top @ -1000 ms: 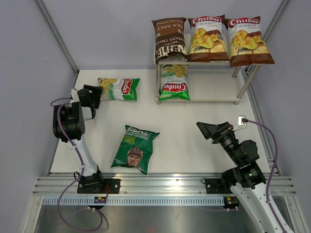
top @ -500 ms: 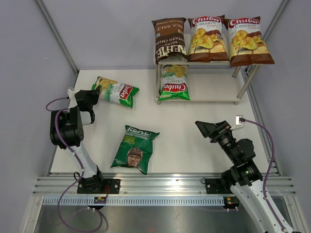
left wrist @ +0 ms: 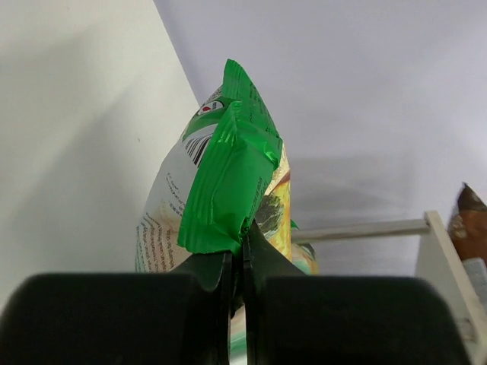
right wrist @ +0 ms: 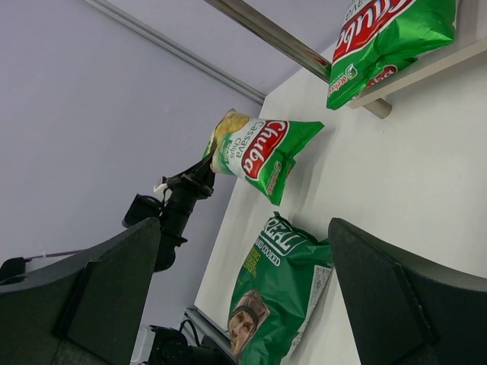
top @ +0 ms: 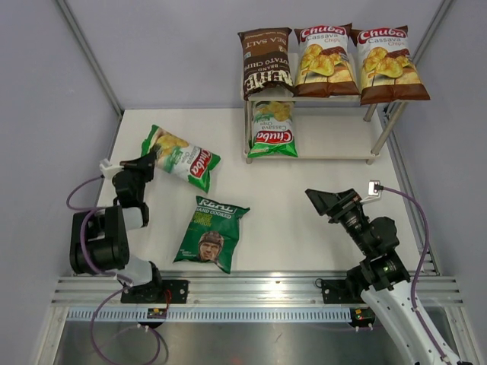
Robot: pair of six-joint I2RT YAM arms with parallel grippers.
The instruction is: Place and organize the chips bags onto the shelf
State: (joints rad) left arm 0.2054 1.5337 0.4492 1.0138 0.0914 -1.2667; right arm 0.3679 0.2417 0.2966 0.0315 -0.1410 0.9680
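My right gripper will next swing across to the left in the top view, onto the loose end of the lifted Chuba bag, opposite the left gripper.
My left gripper (top: 146, 160) (left wrist: 242, 247) is shut on the sealed edge of a green-and-white Chuba bag (top: 181, 156) (left wrist: 228, 182) (right wrist: 255, 150), which hangs lifted and tilted over the table's left side. A dark green REAL bag (top: 211, 233) (right wrist: 281, 281) lies flat near the front. The shelf (top: 335, 144) stands at the back right. Its top board carries the brown Kettle bag (top: 266, 62) and two brown-and-white Chuba bags (top: 326, 59) (top: 388, 64). Another green Chuba bag (top: 272, 129) (right wrist: 384, 42) lies on the lower board's left end. My right gripper (top: 329, 204) (right wrist: 243, 289) stands open and empty at the right.
Grey walls close in the table (top: 304, 205) on the left, back and right. An aluminium rail (top: 251, 293) runs along the near edge by both arm bases. A small white wrist camera with the right arm's cable plugged in is mounted on the right gripper.
My left gripper has closed on the green Chuba bag's edge and lifted it, pulling back toward the near left; the bag has swung to a tilt. The right arm has barely moved.
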